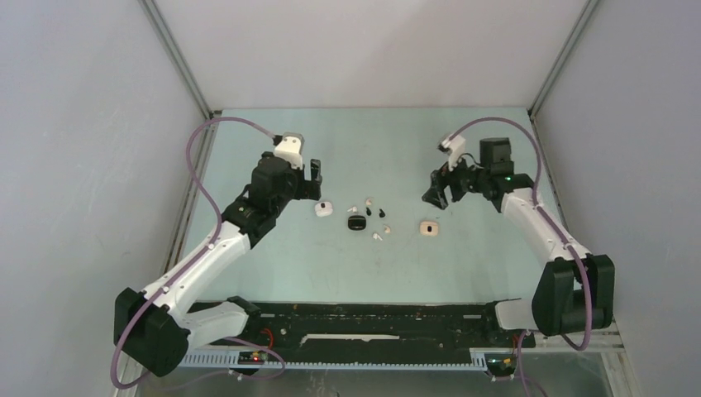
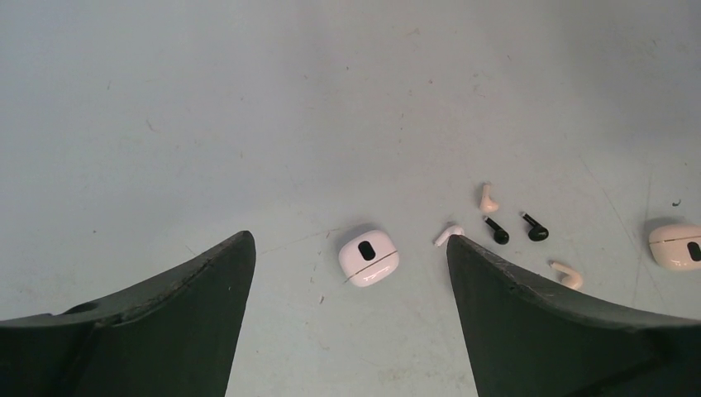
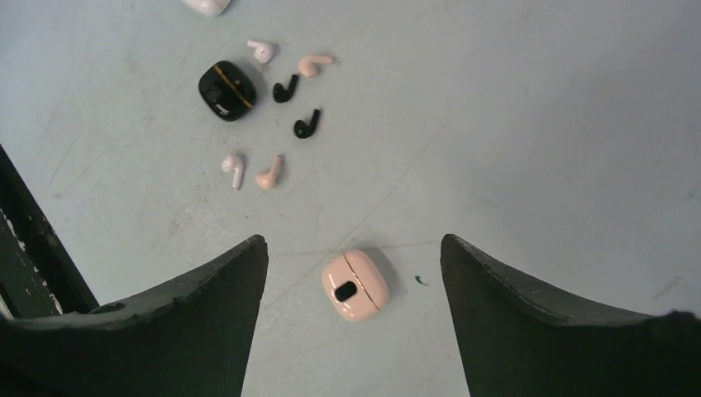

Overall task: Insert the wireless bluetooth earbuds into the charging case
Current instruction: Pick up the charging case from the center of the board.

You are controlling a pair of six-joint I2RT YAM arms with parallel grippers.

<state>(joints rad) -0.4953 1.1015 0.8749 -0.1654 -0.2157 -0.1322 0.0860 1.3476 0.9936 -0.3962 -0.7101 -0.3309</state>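
Note:
The pink case [image 1: 428, 227] lies beyond the earbuds, so my left gripper will next go to the right in the top view, past the black case [image 1: 356, 222], and close on it.
Three closed cases lie on the pale green table: a white case [image 1: 324, 209], a black case [image 1: 356, 222] and a pink case [image 1: 428, 227]. Several tiny earbuds lie loose round the black case: two black earbuds [image 3: 285, 88] [image 3: 307, 124], white ones [image 3: 261, 51] [image 3: 234, 169] and pink ones [image 3: 314, 63] [image 3: 269, 174]. My left gripper [image 1: 314, 178] is open and empty above the white case [image 2: 369, 257], which shows between its fingers. My right gripper [image 1: 438, 190] is open and empty above the pink case [image 3: 355, 286].
A white earbud [image 2: 449, 234] lies right by my left gripper's right fingertip. Grey walls enclose the table on three sides. A black rail [image 1: 372, 318] runs along the near edge between the arm bases.

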